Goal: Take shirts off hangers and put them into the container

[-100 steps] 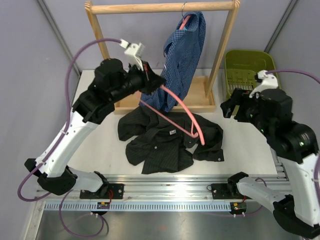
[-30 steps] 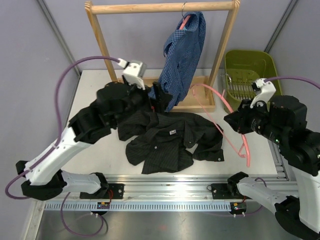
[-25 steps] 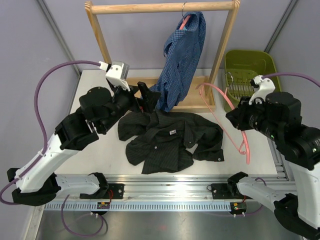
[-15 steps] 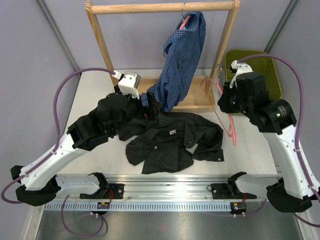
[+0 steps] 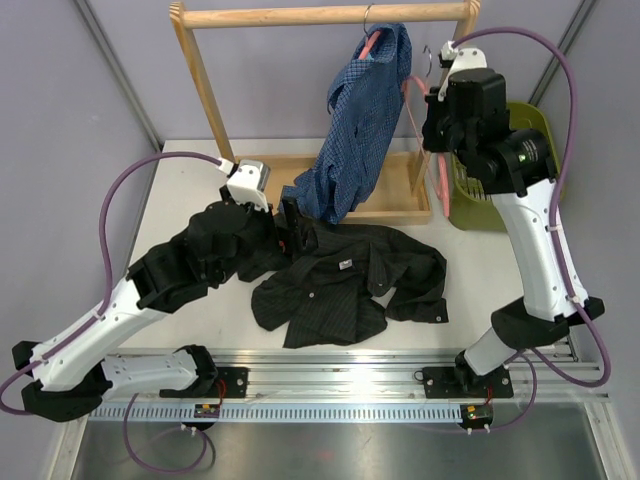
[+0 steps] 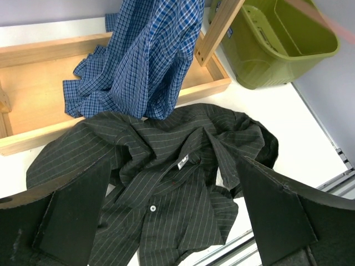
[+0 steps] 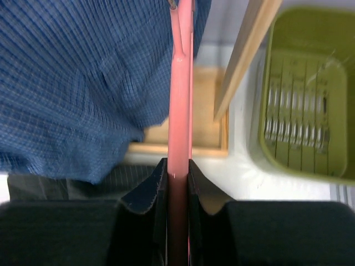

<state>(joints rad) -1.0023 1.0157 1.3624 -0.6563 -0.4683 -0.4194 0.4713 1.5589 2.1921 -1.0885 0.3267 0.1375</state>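
My right gripper should move away from my base to the rack's top bar (image 5: 424, 13), beside the blue checked shirt.
The black striped shirt (image 5: 340, 280) (image 6: 177, 183) lies crumpled on the table, off any hanger. My left gripper (image 5: 291, 222) (image 6: 175, 163) hovers open high above its left side, touching nothing. The blue checked shirt (image 5: 365, 110) (image 6: 144, 55) (image 7: 83, 83) hangs from the rack on a pink hanger (image 5: 372, 42). My right gripper (image 5: 432, 130) (image 7: 177, 166) is raised high beside the rack's right post, shut on the bare pink hanger (image 5: 440, 180) (image 7: 178, 111). The olive-green container (image 5: 525, 115) (image 6: 260, 72) (image 7: 302, 169) sits at the back right, partly hidden by the right arm.
The light wooden rack (image 5: 320, 15) stands at the back on a shallow wooden base (image 5: 395, 205) (image 6: 33, 83). Its right post (image 5: 445, 95) (image 7: 244, 61) rises between the held hanger and the container. Grey walls close in both sides.
My right arm has taken the bare hanger from my left gripper and raised it to beside the rack's right post. My left gripper shifted slightly over the black shirt, now open.
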